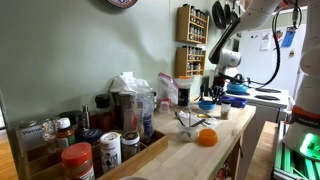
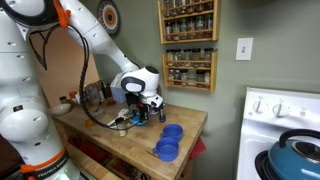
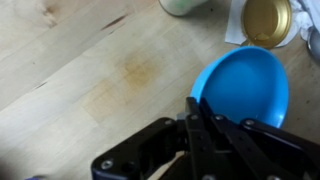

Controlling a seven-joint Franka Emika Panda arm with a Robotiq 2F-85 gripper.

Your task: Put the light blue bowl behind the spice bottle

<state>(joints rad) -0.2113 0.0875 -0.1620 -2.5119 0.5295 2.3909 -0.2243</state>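
My gripper should move straight down about 2 cm, set the bowl on the wood beneath it and let go of the bowl's rim, because the bowl is already over the spot where it should stand.
In the wrist view the light blue bowl [image 3: 243,85] is held just above the wooden counter, round and shallow. My gripper [image 3: 197,108] has its two black fingers closed together on the bowl's left rim. A gold lid [image 3: 268,20] lies just beyond the bowl, and a white bottle [image 3: 185,5] shows at the top edge. In both exterior views the gripper [image 1: 214,88] [image 2: 148,106] is low over the counter with the bowl [image 1: 207,103] [image 2: 139,114] under it. I cannot tell which container is the spice bottle.
An orange object [image 1: 207,137] lies near the counter's front. Jars and spice containers [image 1: 78,160] crowd one end. Two darker blue vessels [image 2: 169,141] sit on the counter near its edge. A spice rack [image 2: 188,45] hangs on the wall. A stove [image 2: 285,135] stands beside the counter.
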